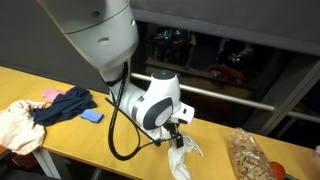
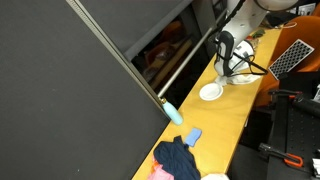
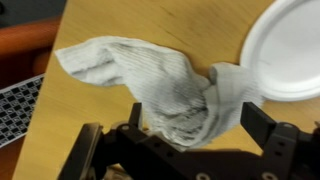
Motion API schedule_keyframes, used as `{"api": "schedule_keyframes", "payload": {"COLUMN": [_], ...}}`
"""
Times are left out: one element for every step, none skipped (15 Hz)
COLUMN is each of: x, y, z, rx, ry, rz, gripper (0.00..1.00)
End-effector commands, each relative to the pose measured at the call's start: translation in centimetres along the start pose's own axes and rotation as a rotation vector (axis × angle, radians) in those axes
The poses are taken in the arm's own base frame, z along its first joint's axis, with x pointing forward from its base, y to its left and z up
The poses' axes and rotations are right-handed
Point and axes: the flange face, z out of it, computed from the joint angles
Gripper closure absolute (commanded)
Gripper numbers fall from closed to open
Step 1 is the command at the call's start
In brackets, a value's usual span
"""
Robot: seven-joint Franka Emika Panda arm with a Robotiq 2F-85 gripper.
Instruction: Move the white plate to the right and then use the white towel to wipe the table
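Note:
My gripper lowers, open, onto the white towel's bunched part next, its fingers on both sides of the folds, since the towel lies crumpled below my gripper.
The white towel (image 3: 170,85) lies crumpled on the wooden table (image 3: 90,130). In the wrist view one end of it is bunched between my fingers. The white plate (image 3: 290,50) sits at the top right of that view, its rim touching the towel's bunched end. My gripper (image 3: 197,125) is open, its two fingers straddling the bunch with a gap at the right finger. In an exterior view the gripper (image 1: 177,133) is low over the towel (image 1: 182,158) near the table's front edge. The plate (image 2: 211,91) shows in an exterior view beside the gripper (image 2: 232,68).
Dark blue clothing (image 1: 62,105), a beige cloth (image 1: 20,125) and a blue sponge (image 1: 92,117) lie at one end of the table. A clear bag of snacks (image 1: 247,155) lies past the towel. A checkered board (image 3: 18,110) sits off the table's edge.

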Motion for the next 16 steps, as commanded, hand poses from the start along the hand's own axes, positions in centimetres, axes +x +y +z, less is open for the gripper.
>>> {"api": "schedule_keyframes", "payload": {"x": [-1.2, -1.5, -1.7, -1.8, -2.0, -2.1, -2.3, -2.4, -2.6, -2.8, -3.0, -3.3, -3.4, -3.6, -3.8, -3.9], "y": [4.3, 4.8, 5.0, 5.1, 4.9, 4.7, 4.1, 3.5, 2.8, 2.2, 1.9, 1.8, 1.8, 1.8, 2.0, 2.4], "z": [1.4, 2.0, 2.9, 3.6, 4.6, 5.3, 6.0, 6.5, 6.9, 7.4, 7.8, 8.2, 8.7, 9.0, 9.3, 9.7], "rx": [-0.075, -0.088, -0.092, -0.099, -0.096, -0.091, -0.079, -0.067, -0.059, -0.051, -0.049, -0.048, -0.048, -0.048, -0.052, -0.054], "ry": [0.012, 0.026, 0.037, 0.055, 0.084, 0.107, 0.134, 0.155, 0.172, 0.184, 0.192, 0.200, 0.200, 0.199, 0.200, 0.198], "rz": [0.005, 0.008, 0.006, 0.003, 0.001, 0.001, -0.002, -0.004, -0.004, -0.007, -0.010, -0.013, -0.009, -0.008, -0.003, 0.001], "gripper": [0.00, 0.00, 0.00, 0.00, 0.00, 0.00, 0.00, 0.00, 0.00, 0.00, 0.00, 0.25, 0.26, 0.35, 0.42, 0.51]}}
